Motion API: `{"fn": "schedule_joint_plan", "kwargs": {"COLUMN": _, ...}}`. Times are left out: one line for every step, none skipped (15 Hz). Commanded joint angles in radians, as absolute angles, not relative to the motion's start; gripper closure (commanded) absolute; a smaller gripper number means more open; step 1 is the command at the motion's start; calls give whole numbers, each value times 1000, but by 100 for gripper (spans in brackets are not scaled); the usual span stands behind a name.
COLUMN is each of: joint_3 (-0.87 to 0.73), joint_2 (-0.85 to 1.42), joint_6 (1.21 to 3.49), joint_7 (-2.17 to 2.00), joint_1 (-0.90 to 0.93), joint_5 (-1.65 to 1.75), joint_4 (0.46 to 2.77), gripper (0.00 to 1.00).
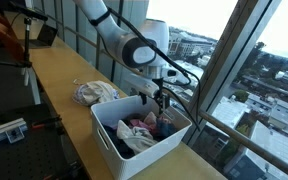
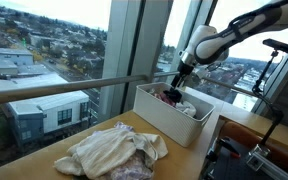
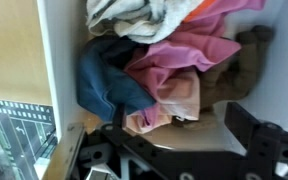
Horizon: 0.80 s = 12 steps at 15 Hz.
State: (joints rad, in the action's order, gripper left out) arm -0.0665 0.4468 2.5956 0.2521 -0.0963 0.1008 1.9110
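I should next lower my gripper into the white bin (image 1: 108,142) with its fingers open, onto the pink cloth's end (image 1: 149,118) beside the dark blue cloth, because that part of the pink cloth is uncovered.
My gripper (image 1: 162,99) hangs over the far end of a white bin (image 1: 108,142) that holds several crumpled clothes. It also shows above the bin (image 2: 156,114) as the gripper (image 2: 176,88) in an exterior view. In the wrist view the gripper (image 3: 180,138) is open with nothing between its fingers (image 3: 248,126). Just beyond them lie a pink cloth (image 3: 180,62), a dark blue cloth (image 3: 106,84), a brown cloth (image 3: 234,72) and a pale grey cloth (image 3: 144,16), all inside the bin.
A loose pile of light clothes (image 1: 94,93) lies on the wooden counter (image 1: 56,75) beside the bin, seen too as the pile (image 2: 114,151). Tall windows (image 2: 64,50) run along the counter's edge. Tripods and gear (image 1: 9,60) stand on the room side.
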Motion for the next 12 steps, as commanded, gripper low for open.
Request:
{"fn": "schedule_joint_plan", "kwargs": {"joint_3": -105, "joint_2": 630, "joint_6": 2670, "joint_7": 220, "joint_1": -105, "joint_5": 159, "joint_4": 1754, "gripper": 0}}
{"fn": "schedule_joint_plan", "kwargs": {"joint_3": -112, "joint_2": 679, "joint_6": 2677, "joint_7": 210, "joint_1": -105, "joint_5": 161, "joint_4": 1715, "gripper": 0}}
{"fn": "schedule_joint_plan", "kwargs": {"joint_3": -114, "joint_2": 723, "joint_6": 2678, "joint_7": 199, "joint_1": -104, "joint_5": 156, "joint_4": 1680, "gripper": 0}}
{"fn": "schedule_joint_plan", "kwargs": {"joint_3": -111, "joint_2": 767, "joint_6": 2672, "joint_7": 185, "joint_1": -102, "joint_5": 147, "joint_4": 1647, "gripper": 0}}
{"fn": "schedule_joint_plan", "kwargs": {"joint_3": -108, "joint_2": 800, "joint_6": 2664, "joint_7": 173, "joint_1": -99, "joint_5": 141, "joint_4": 1621, "gripper": 0}}
{"fn": "schedule_joint_plan", "kwargs": {"joint_3": -98, "joint_2": 831, "joint_6": 2653, "joint_7": 162, "joint_1": -99, "joint_5": 129, "joint_4": 1598, "gripper": 0}}
{"fn": "schedule_joint_plan", "kwargs": {"joint_3": -91, "joint_2": 858, "joint_6": 2645, "joint_7": 154, "joint_1": -100, "joint_5": 122, "joint_4": 1577, "gripper": 0}}
{"fn": "schedule_joint_plan", "kwargs": {"joint_3": -77, "joint_2": 879, "joint_6": 2630, "joint_7": 152, "joint_1": -104, "joint_5": 112, "joint_4": 1561, "gripper": 0}}
{"fn": "schedule_joint_plan", "kwargs": {"joint_3": -60, "joint_2": 893, "joint_6": 2617, "joint_7": 153, "joint_1": -108, "joint_5": 103, "joint_4": 1551, "gripper": 0}}
{"fn": "schedule_joint_plan", "kwargs": {"joint_3": -49, "joint_2": 904, "joint_6": 2606, "joint_7": 150, "joint_1": -107, "joint_5": 98, "joint_4": 1543, "gripper": 0}}
{"fn": "schedule_joint_plan", "kwargs": {"joint_3": -28, "joint_2": 908, "joint_6": 2590, "joint_7": 156, "joint_1": -112, "joint_5": 88, "joint_4": 1539, "gripper": 0}}
{"fn": "schedule_joint_plan", "kwargs": {"joint_3": -20, "joint_2": 918, "joint_6": 2581, "joint_7": 154, "joint_1": -111, "joint_5": 82, "joint_4": 1531, "gripper": 0}}
